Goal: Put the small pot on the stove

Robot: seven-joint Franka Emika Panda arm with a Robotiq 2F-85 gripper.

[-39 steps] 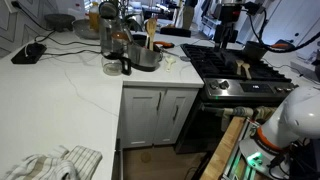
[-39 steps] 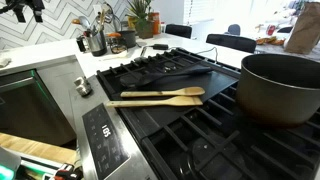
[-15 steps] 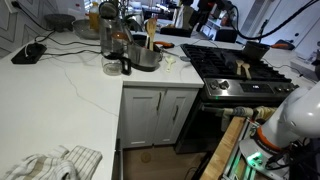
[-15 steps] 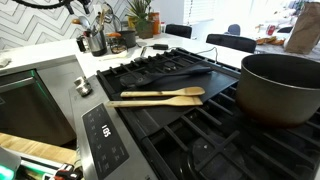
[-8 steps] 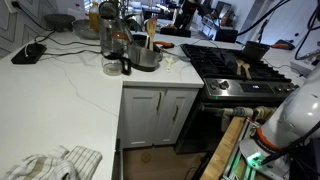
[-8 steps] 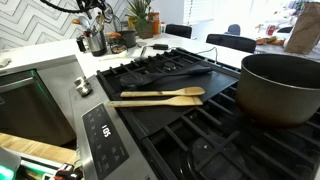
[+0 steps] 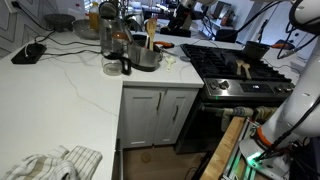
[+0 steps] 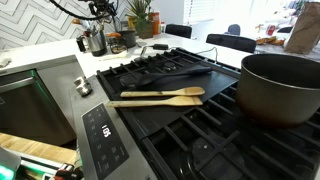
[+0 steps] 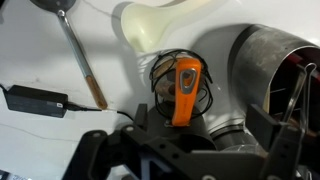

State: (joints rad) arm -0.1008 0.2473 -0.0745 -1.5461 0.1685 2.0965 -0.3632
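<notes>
The robot will lower its open gripper down onto the narrow end of the small pot's orange handle (image 9: 182, 117) and close there, because that end of the handle already shows between the gripper's fingers.
A small dark round pot (image 9: 160, 108) with an orange handle sits on the white counter. In an exterior view it shows as a small dark thing (image 7: 125, 66) beside the glass jug. The stove (image 7: 235, 72) has a black cooktop and iron grates, and it fills the near part of an exterior view (image 8: 190, 110). My gripper (image 9: 200, 115) is open and empty, hanging above the small pot with a finger to each side. It shows high over the counter's back in both exterior views (image 7: 183, 10) (image 8: 100, 10).
A shiny steel pot (image 7: 146, 54) (image 9: 275, 60) with wooden spoons and a tall glass jug (image 7: 113, 38) stand close to the small pot. A larger dark pot (image 8: 278, 88) and two wooden spatulas (image 8: 160, 97) lie on the stove. A ladle (image 9: 78, 55) and a black adapter (image 9: 30, 98) lie on the counter.
My arm has swung from the open side in front of the counter to above the pots on the counter. Nothing on the counter or the stove has moved.
</notes>
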